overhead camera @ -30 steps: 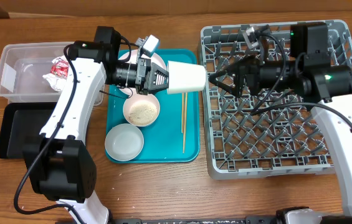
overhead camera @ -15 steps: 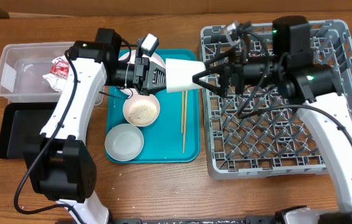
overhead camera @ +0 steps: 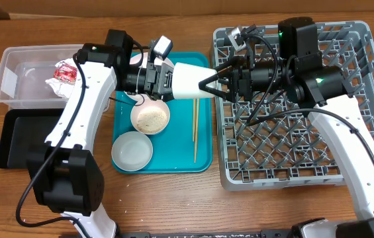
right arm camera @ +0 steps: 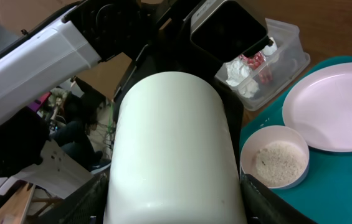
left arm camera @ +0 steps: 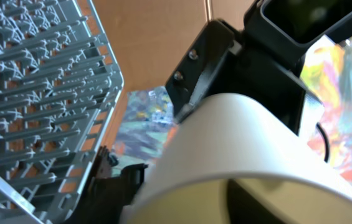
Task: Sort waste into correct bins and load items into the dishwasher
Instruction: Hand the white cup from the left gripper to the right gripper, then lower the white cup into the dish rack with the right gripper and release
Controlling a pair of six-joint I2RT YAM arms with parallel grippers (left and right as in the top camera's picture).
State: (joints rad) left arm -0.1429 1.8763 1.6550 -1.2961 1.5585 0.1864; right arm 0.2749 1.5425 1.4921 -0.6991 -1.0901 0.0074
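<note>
My right gripper will next move back and down to the rack's empty near corner [overhead camera: 262, 164] by the tray and let go of the cup [overhead camera: 192, 80] there.
The white cup [overhead camera: 192, 80] hangs on its side over the teal tray's right edge, between both arms. My right gripper [overhead camera: 208, 84] is shut on its closed end; in the right wrist view the cup [right arm camera: 176, 149] fills the space between both fingers [right arm camera: 91, 196]. My left gripper [overhead camera: 168, 80] straddles the rim, open, one finger [left arm camera: 237, 200] inside the cup [left arm camera: 244, 137] and off its wall. The dish rack [overhead camera: 286, 145] lies at the right. The crumpled napkin with the red wrapper [overhead camera: 62, 74] is in the clear tub [overhead camera: 14, 73].
On the teal tray [overhead camera: 203, 158] are a small bowl of rice [overhead camera: 150, 118], a pale grey bowl [overhead camera: 132, 151], two chopsticks [overhead camera: 195, 129] and a plate [right arm camera: 334, 106]. A black tray [overhead camera: 14, 142] lies in front of the clear tub.
My right gripper reached left from over the rack and closed on the cup's base. The left gripper, shut on the rim before, has opened.
</note>
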